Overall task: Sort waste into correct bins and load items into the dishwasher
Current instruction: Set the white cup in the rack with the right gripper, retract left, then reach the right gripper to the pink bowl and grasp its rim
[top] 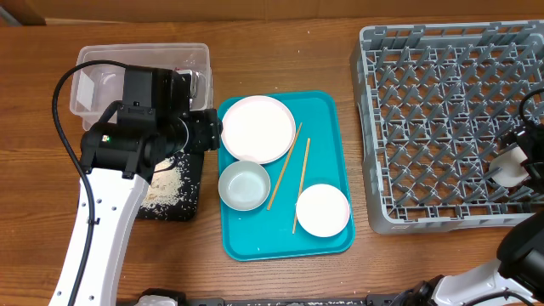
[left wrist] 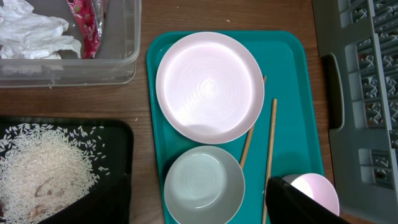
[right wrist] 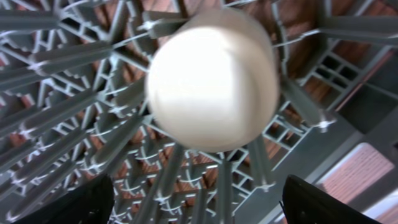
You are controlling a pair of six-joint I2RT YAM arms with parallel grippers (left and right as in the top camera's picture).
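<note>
The cup is on the pegs and the pale pink bowl is still on the tray, so the robot's right gripper will next rise, go across the rack and come down onto the bowl's rack-side rim (top: 347, 207).
My left gripper (left wrist: 199, 213) is open high above the black tray's edge, near the clear tub. Past the bowl lies the white plate (left wrist: 209, 87), with two chopsticks (left wrist: 272, 149) and a second bowl (left wrist: 320, 190) to the right. The clear tub (left wrist: 127, 37) holds a tissue (left wrist: 34, 34) and a red wrapper (left wrist: 87, 25). Rice (left wrist: 43, 165) with brown scraps lies in the black tray (left wrist: 118, 149). My right gripper (right wrist: 196, 208) is open over the grey rack (right wrist: 74, 56), and the white cup (right wrist: 211, 78) rests bottom-up on the pegs beyond its fingers.
The teal serving tray (top: 327, 115) sits between the black tray and the dish rack (top: 442, 102). My left arm (top: 110, 195) crosses over the black tray (top: 191, 200) and part of the tub (top: 144, 55). The right arm (top: 531, 144) hangs at the rack's right edge.
</note>
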